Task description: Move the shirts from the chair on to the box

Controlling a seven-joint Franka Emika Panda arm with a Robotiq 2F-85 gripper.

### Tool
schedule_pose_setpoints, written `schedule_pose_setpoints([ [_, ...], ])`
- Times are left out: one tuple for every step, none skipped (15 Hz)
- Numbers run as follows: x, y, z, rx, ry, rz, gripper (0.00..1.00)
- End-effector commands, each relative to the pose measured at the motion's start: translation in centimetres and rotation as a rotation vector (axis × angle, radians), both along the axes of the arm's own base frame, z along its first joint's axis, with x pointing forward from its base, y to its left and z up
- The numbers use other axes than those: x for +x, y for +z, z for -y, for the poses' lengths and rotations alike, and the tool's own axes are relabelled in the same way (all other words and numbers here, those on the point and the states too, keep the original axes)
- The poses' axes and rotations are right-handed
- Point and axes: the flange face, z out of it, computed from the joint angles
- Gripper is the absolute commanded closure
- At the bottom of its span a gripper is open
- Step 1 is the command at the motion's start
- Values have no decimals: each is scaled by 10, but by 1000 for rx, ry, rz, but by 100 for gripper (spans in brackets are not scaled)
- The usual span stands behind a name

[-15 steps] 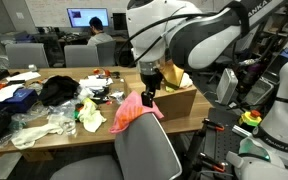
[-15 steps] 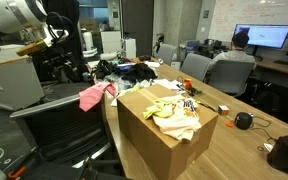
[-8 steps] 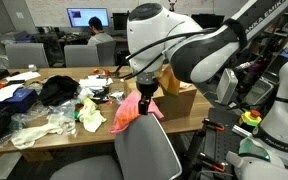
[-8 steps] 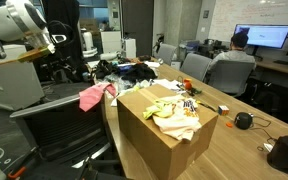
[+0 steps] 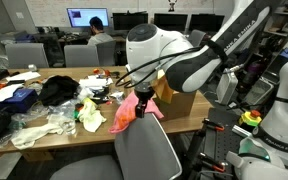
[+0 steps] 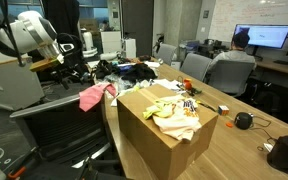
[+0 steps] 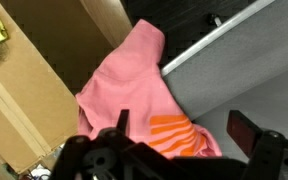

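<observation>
My gripper moves outward and slightly down onto the pink cloth beside the orange print next, since the shirt lies draped below its open, empty fingers.
A pink shirt with an orange print hangs over the back of the grey chair; it shows in both exterior views and in the middle of the wrist view, between the box and the chair. A cardboard box stands on the table beside the chair, with a yellow-white shirt lying on top. My gripper hangs just above the pink shirt. In the wrist view its fingers are spread open on either side of the orange print, holding nothing.
The wooden table carries a heap of clothes, black, white and yellow-green. A person sits at monitors behind. My own arm's base stands at the side.
The arm has swung lower and the gripper has come down toward the pink shirt on the chair back. The shirts have not moved.
</observation>
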Motion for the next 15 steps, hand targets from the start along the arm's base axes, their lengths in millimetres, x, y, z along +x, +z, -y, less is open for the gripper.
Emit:
schedule_pose_setpoints([
  [19, -9, 1, 22, -38, 49, 0],
  [23, -10, 2, 22, -46, 61, 0],
  [27, -12, 3, 25, -52, 74, 0],
  [31, -12, 4, 17, -54, 93, 0],
  [35, -12, 6, 10, -57, 110, 0],
  [39, -13, 7, -1, -58, 128, 0],
  [43, -15, 9, -10, -62, 137, 0],
  [46, -16, 11, -18, -67, 145, 0],
  [49, -19, 13, -28, -71, 152, 0],
  [51, -22, 16, -39, -75, 158, 0],
  [53, -25, 19, -51, -78, 164, 0],
  [55, -29, 22, -60, -85, 165, 0],
  [57, -33, 25, -69, -91, 167, 0],
  [58, -37, 28, -77, -97, 168, 0],
  [59, -42, 31, -86, -103, 167, 0],
])
